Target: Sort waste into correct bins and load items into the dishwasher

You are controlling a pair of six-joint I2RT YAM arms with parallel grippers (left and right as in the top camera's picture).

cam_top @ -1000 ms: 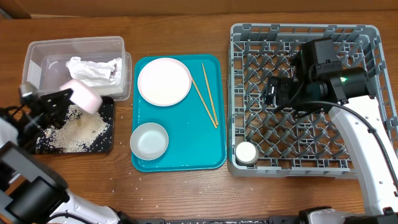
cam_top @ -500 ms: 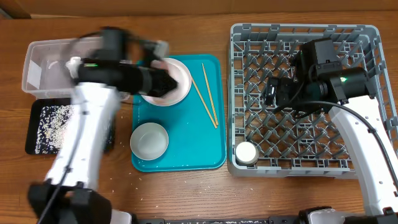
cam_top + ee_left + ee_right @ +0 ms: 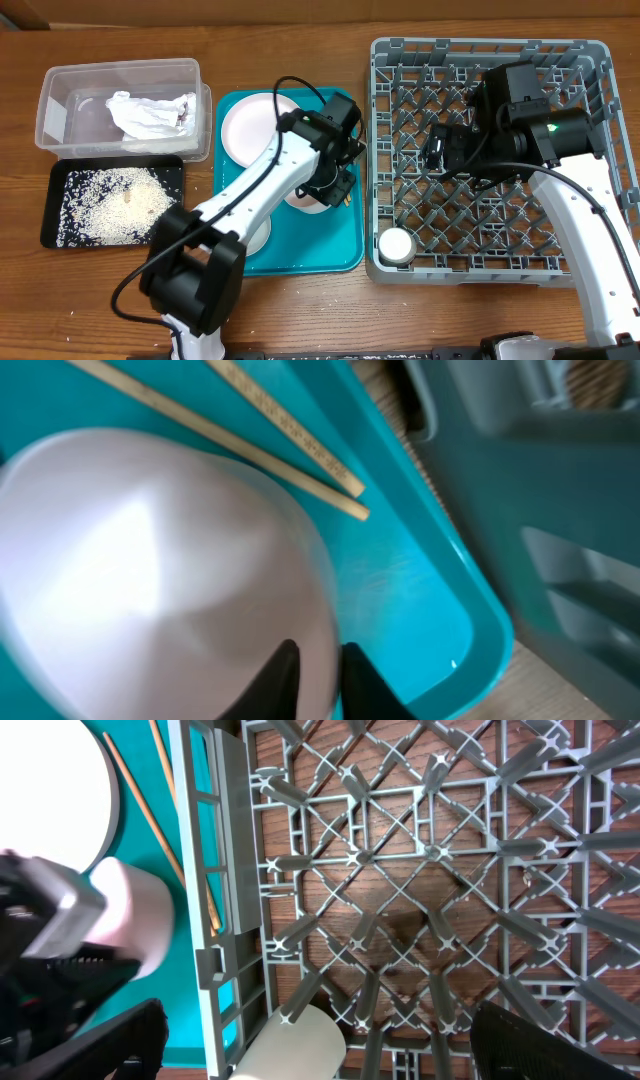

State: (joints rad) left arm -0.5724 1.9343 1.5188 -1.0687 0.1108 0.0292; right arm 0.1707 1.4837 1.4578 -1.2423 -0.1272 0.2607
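I will move my right gripper away from the rack next and lower it to the bowl's rim by the chopsticks, because the pale pink bowl (image 3: 302,198) is over the teal tray.
My left gripper (image 3: 328,186) is shut on the rim of the pale pink bowl (image 3: 302,198) and holds it over the right side of the teal tray (image 3: 300,250), close to the grey dish rack (image 3: 560,270). In the left wrist view the bowl (image 3: 150,560) fills the left, with my fingers (image 3: 315,670) pinching its edge and the two chopsticks (image 3: 290,445) lying beyond it. My right gripper (image 3: 440,150) hovers open and empty over the rack floor (image 3: 400,870). A white cup (image 3: 396,245) lies in the rack's front-left corner. The white plate (image 3: 250,130) is partly hidden by my left arm.
The clear tub (image 3: 60,85) at the back left holds the stained napkin (image 3: 150,112). The black tray (image 3: 55,205) in front of it holds rice (image 3: 125,200). The greyish-white bowl (image 3: 256,236) sits on the teal tray, mostly under my left arm.
My left arm swung right from the black tray across the plate to the teal tray's right side, carrying the pink bowl. The right arm has not moved.
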